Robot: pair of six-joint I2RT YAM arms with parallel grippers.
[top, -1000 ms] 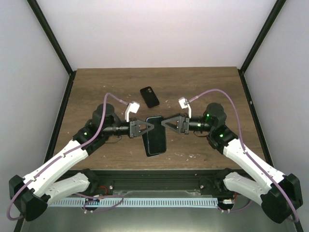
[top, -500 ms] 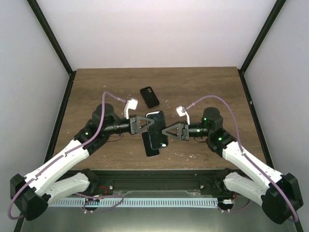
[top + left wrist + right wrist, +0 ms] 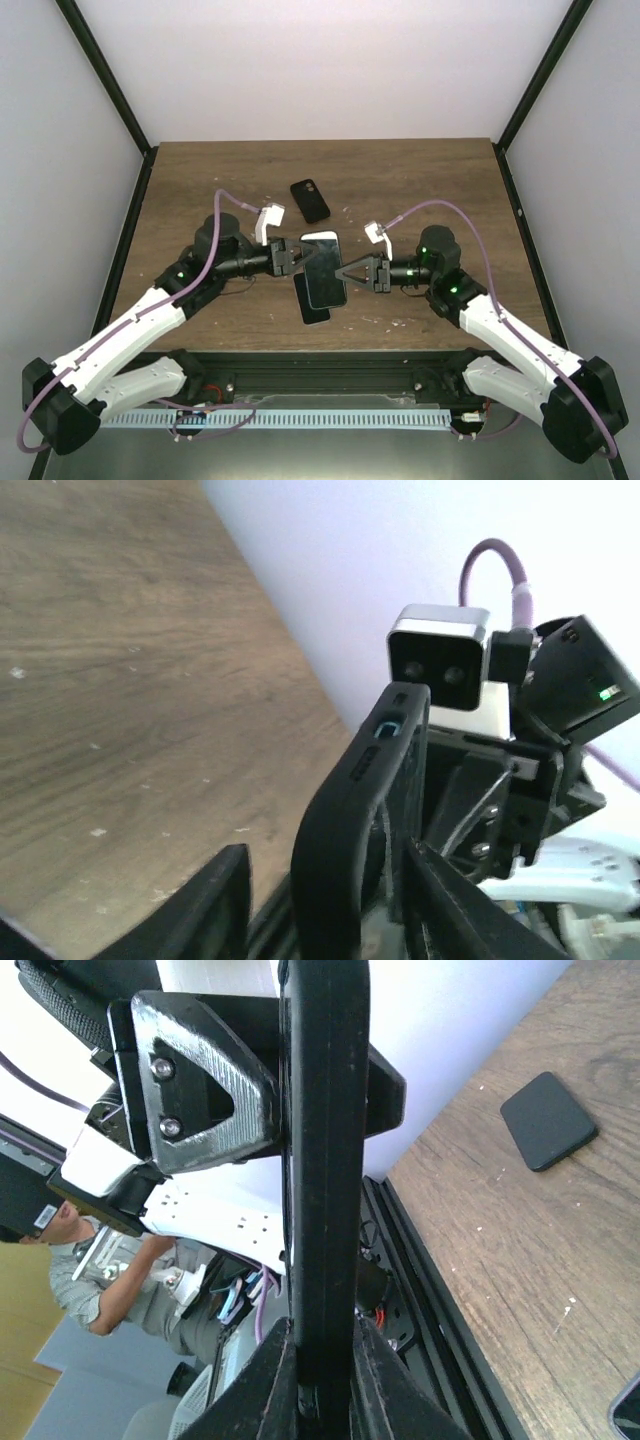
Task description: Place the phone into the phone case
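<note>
My right gripper lowers next, shifting to the right in the top view, and releases the cover on bare wood.
A black-rimmed, phone-sized cover (image 3: 323, 270) hangs above the table between both grippers. In the left wrist view its thick black rim (image 3: 345, 810) is bent and has a small cutout. In the right wrist view it stands edge-on (image 3: 322, 1160). My right gripper (image 3: 345, 272) (image 3: 322, 1360) is shut on it. My left gripper (image 3: 300, 258) (image 3: 330, 880) straddles the rim, with a gap at one finger. A dark glossy slab, seemingly the phone (image 3: 313, 308), lies on the table under it; its corner shows in the right wrist view (image 3: 630, 1412). No transparent phone case shows.
A second black cover with a corner camera cutout (image 3: 310, 200) (image 3: 548, 1120) lies further back on the wooden table (image 3: 430, 180). A black frame rail (image 3: 320, 365) runs along the near edge. Black posts stand at the back corners.
The cover hung above the table between the grippers. It has been tilted, uncovering more of the dark slab beneath. The right gripper has shifted toward the front.
</note>
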